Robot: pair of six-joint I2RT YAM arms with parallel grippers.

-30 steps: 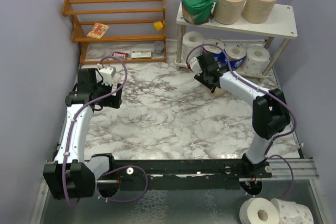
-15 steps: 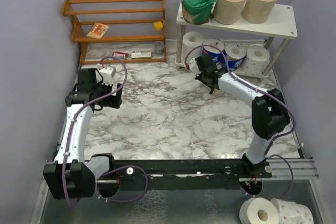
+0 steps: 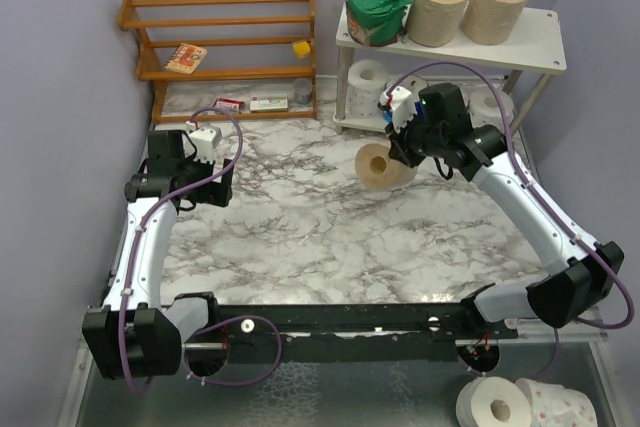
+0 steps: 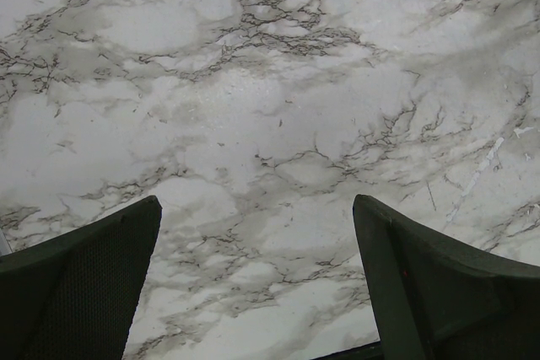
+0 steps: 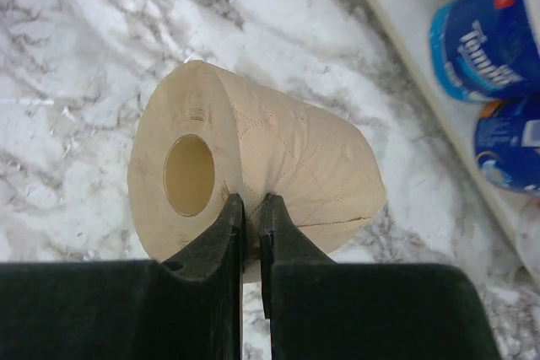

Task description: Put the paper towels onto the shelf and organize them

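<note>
My right gripper will next lift the roll outward onto the top board's bare end (image 3: 539, 40) and release it, because that end is above my gripper and to its right in the top view.
My right gripper (image 3: 398, 150) (image 5: 251, 202) is shut on a tan-brown paper roll (image 3: 380, 167) (image 5: 253, 191), pinching its edge and holding it on its side above the marble floor in front of the white shelf (image 3: 540, 45). The shelf's top board carries a green-wrapped pack (image 3: 378, 2) and two tan rolls (image 3: 440, 5) (image 3: 498, 2). On the lower tier a white roll (image 3: 366, 79) shows, and blue-wrapped rolls (image 5: 485, 35) show in the right wrist view. My left gripper (image 3: 215, 187) (image 4: 253, 233) is open and empty over bare marble at the left.
An orange-brown slatted rack (image 3: 225, 52) with small items stands at the back left. A white roll (image 3: 492, 405) and a pink-dotted roll (image 3: 560, 405) lie off the table at the bottom right. Grey walls close both sides.
My right arm has swung out and lifted the tan roll off the floor, away from the shelf's lower tier. The left arm has not moved.
</note>
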